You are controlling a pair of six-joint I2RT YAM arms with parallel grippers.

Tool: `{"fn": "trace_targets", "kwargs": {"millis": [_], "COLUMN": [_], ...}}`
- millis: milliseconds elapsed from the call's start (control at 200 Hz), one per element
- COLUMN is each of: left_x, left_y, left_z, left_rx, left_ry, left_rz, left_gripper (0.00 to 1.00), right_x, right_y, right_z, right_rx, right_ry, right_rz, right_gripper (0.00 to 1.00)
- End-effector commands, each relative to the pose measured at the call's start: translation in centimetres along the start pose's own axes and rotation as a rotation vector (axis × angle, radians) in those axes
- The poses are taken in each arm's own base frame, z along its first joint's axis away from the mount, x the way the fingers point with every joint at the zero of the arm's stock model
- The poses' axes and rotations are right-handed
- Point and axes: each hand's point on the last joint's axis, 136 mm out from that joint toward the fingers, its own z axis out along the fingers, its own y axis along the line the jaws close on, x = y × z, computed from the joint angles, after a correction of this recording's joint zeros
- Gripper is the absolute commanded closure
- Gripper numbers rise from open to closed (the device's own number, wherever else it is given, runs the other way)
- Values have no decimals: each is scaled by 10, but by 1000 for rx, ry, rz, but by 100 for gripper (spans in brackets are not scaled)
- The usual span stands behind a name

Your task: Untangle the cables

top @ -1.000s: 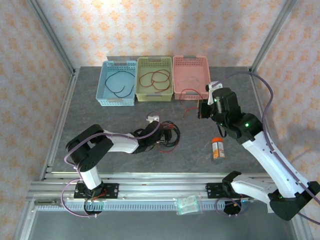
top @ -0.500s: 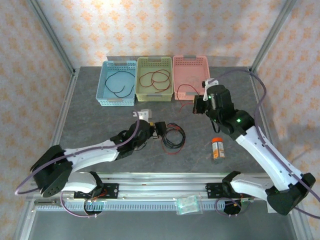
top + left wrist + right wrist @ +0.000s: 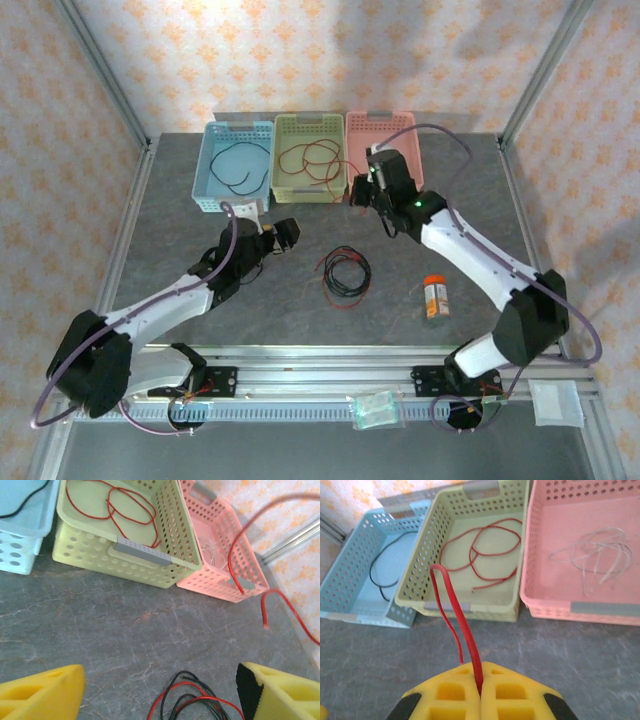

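Note:
My right gripper moves outward over the green basket, which lies toward the blue basket, next and releases the red cable where another red one lies.
A tangle of red and black cables [image 3: 343, 276] lies on the table's middle; its far loops [image 3: 200, 706] show low in the left wrist view. My left gripper [image 3: 283, 235] hovers just left of it, open and empty [image 3: 161, 680]. My right gripper [image 3: 358, 192] is shut [image 3: 481, 676] on a red cable [image 3: 465, 625] in front of the green basket [image 3: 340, 190]. That cable's loose end [image 3: 239, 545] dangles in the air. Another red cable [image 3: 485, 555] lies in the green basket, a black one [image 3: 384, 572] in the blue basket, a whitish one [image 3: 600, 555] in the pink basket.
The blue basket [image 3: 206, 170], green basket and pink basket [image 3: 410, 150] stand side by side at the table's back. An orange pill bottle [image 3: 434, 296] lies right of the tangle. A small plastic bag [image 3: 375, 410] rests on the front rail.
My left gripper has drawn back left off the tangle and opened wider. My right gripper has carried the red cable back and left, toward the green basket.

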Motion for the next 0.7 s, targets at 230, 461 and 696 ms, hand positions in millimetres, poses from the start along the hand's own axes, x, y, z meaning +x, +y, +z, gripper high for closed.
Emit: {"fn": "trace_targets", "kwargs": {"millis": [230,461,696], "left_x": [-60,-88,-103], "left_y": [-8,4,21], "left_z": [35,57,75], "left_rx": [66,23,-52], "left_ry": [-84,-131,-169], "left_rz": [-7,17,15], "left_gripper": [19,13,1], "right_x": [-48,-55,-51], "right_y": [21,28,20], "right_z": [67,126,173], "right_rx": [21,62,145], "right_ry": [-84,-54,-38], "right_rz": [-3,-22,-31], "right_gripper": [100,100,100]}}
